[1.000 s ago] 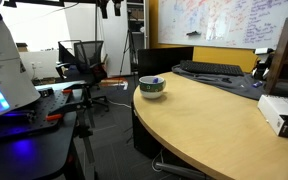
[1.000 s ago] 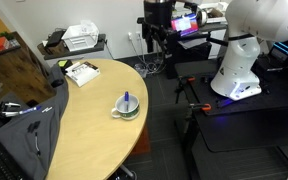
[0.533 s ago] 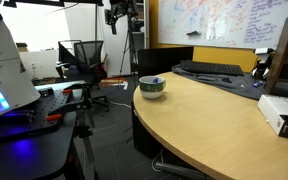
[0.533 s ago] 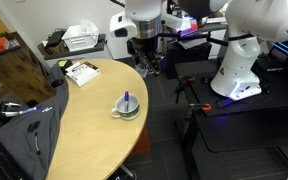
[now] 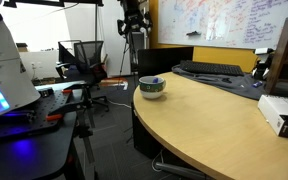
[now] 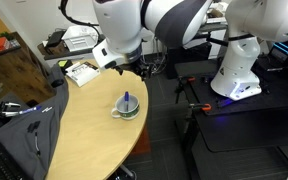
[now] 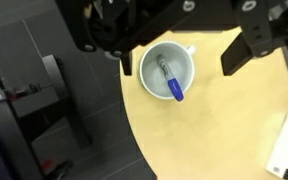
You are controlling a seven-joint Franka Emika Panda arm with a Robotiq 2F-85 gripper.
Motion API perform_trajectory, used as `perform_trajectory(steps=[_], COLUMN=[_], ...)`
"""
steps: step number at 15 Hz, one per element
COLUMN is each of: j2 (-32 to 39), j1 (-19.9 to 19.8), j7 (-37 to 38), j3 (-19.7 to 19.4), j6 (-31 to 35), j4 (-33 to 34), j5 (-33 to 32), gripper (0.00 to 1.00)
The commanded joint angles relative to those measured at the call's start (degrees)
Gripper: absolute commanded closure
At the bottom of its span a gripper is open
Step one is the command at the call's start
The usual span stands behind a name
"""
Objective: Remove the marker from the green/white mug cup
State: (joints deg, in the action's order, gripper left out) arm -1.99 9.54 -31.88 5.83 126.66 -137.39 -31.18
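Note:
The marker lies at an angle, so I need to bring my gripper down next and turn it slightly, with my fingers on either side of the blue marker by its cap (image 5: 155, 79) (image 7: 175, 89).
The green/white mug cup (image 5: 152, 88) stands near the rounded end of the wooden table (image 5: 214, 125). The blue marker (image 5: 157, 80) leans inside it. Both also show in an exterior view, cup (image 6: 127, 109) and marker (image 6: 126, 99). In the wrist view I look straight down into the cup (image 7: 154, 62), with the marker (image 7: 169, 79) lying across its inside, blue cap toward the rim. My gripper (image 7: 179, 65) is open and empty, high above the cup, its fingers (image 7: 246, 52) on either side of it. It hangs above the table end in both exterior views (image 5: 134, 38) (image 6: 142, 68).
A black keyboard (image 5: 209, 69) and a white box (image 5: 282, 113) lie further along the table. A spread-out grey cloth lies on the table (image 6: 84, 145). An office chair (image 5: 82, 60) and a tripod (image 6: 189, 100) stand on the floor beside it.
My arm has swung in from the background until the gripper is over the table end, above the cup. The cup and marker have not moved.

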Motion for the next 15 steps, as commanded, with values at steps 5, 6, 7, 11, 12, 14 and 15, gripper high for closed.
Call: perform_trajectory(steps=[5, 6, 7, 11, 12, 14, 15], j2=[0.52, 0.49, 0.48, 6.06, 7.51, 10.72, 12.30], j1=[-0.66, -0.66, -0.66, -1.68, -2.01, -2.78, -2.86], j7=[-0.39, -0.39, -0.39, -6.46, -8.26, -11.29, -12.29], j3=[0.66, 0.67, 0.67, -0.01, 0.10, 0.27, 0.31], j6=[-0.13, -0.13, -0.13, 5.23, 6.80, 11.15, 12.25], j4=[0.34, 0.33, 0.32, 0.89, 1.24, 1.73, 2.40], j5=[0.01, 0.01, 0.01, -1.40, -1.29, -2.89, -4.94], gripper=[0.00, 0.00, 0.00, 0.00, 0.00, 0.00, 0.00])
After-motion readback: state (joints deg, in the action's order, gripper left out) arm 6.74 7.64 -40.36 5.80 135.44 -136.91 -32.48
